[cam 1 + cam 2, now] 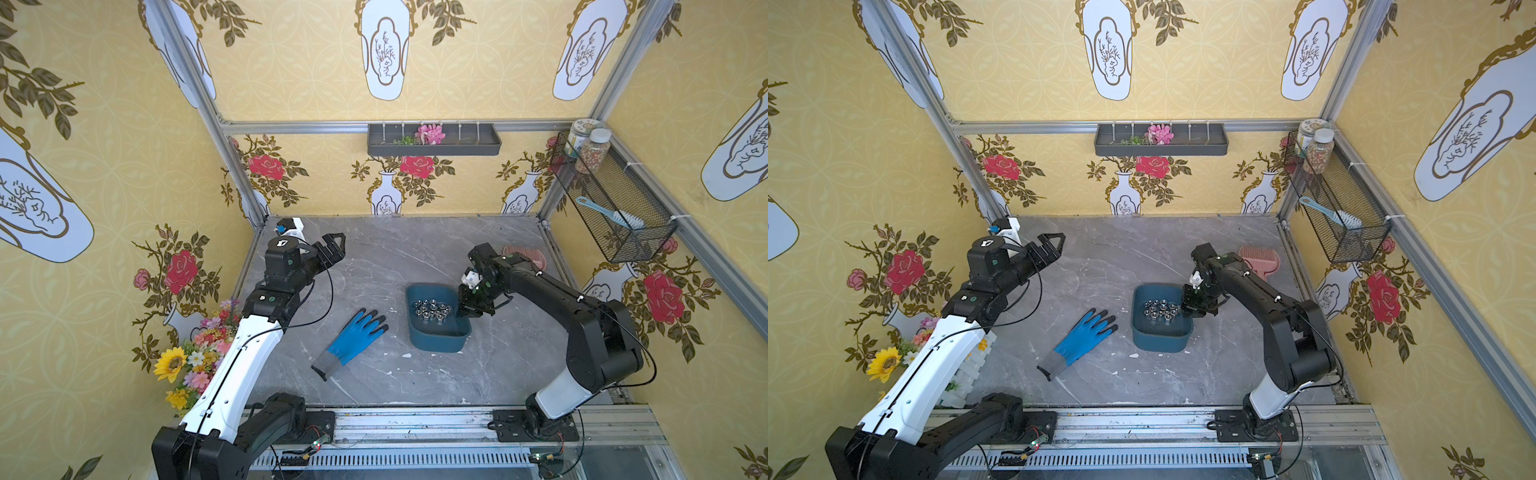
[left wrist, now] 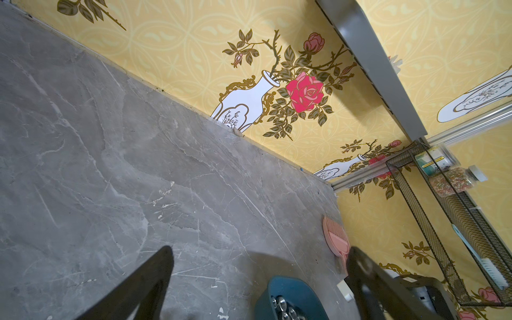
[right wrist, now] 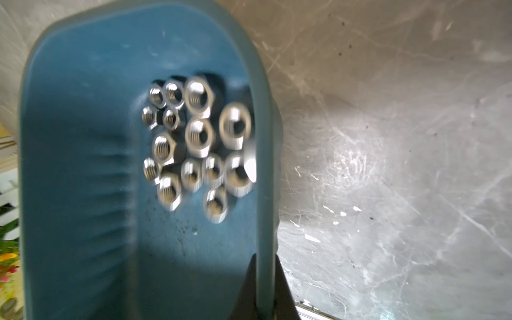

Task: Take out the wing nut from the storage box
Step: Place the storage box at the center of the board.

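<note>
The tabletop is below my right gripper and outward of it, and it is bare. My right gripper should go down and outward next, set the tilted box level on the tabletop and let go of the box's rim.
The dark teal storage box (image 1: 436, 347) (image 1: 1158, 343) sits right of the table's centre, and I see it close up in the right wrist view (image 3: 77, 138). Several shiny hex nuts (image 1: 432, 309) (image 3: 194, 138) lie clustered inside it, blurred. I cannot pick out a wing nut among them. My right gripper (image 1: 465, 311) (image 3: 264, 256) is shut on the box's right rim, one finger inside and one outside. My left gripper (image 1: 338, 245) (image 2: 260, 250) hangs open and empty above the table's back left, well away from the box (image 2: 291, 288).
A blue glove (image 1: 357, 332) lies left of the box. A pink slotted scoop (image 1: 528, 253) (image 2: 335, 238) lies at the back right behind my right arm. A black wire basket (image 1: 615, 208) hangs on the right wall. Artificial flowers (image 1: 195, 353) stand at the left edge.
</note>
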Robot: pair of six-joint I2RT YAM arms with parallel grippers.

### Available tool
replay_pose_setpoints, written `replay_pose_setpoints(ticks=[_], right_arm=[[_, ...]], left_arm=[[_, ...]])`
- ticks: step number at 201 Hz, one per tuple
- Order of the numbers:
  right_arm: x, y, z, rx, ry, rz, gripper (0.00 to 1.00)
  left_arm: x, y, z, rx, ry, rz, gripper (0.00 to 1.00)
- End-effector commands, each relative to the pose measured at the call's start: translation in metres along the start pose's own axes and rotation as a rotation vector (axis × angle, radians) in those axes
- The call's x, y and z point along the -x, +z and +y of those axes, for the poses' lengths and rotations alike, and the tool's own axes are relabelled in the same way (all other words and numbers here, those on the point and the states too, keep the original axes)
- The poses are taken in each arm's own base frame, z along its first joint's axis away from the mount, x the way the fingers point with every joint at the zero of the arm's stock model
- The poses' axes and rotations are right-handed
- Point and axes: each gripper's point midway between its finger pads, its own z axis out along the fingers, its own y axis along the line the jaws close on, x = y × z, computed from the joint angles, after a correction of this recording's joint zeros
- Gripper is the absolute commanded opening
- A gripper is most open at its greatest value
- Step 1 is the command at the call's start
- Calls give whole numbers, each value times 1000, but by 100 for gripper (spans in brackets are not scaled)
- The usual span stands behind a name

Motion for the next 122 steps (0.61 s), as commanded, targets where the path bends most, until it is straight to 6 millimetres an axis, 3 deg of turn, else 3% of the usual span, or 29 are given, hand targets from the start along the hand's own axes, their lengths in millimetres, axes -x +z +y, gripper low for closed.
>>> replay_pose_setpoints(ticks=[1, 30, 60, 122], right_arm=[[8, -8, 15, -1, -91, -91, 0], [21, -15, 25, -41, -195, -205, 0], [50, -15, 24, -96, -267, -367, 0], [91, 15, 21, -140, -297, -476, 0]], left_arm=[[0, -1, 1, 7, 4, -5, 99], [-4, 2, -2, -16, -1, 21, 99], [-8, 3, -10, -76, -14, 34, 99], [-14, 8, -21, -119, -23, 94, 99]])
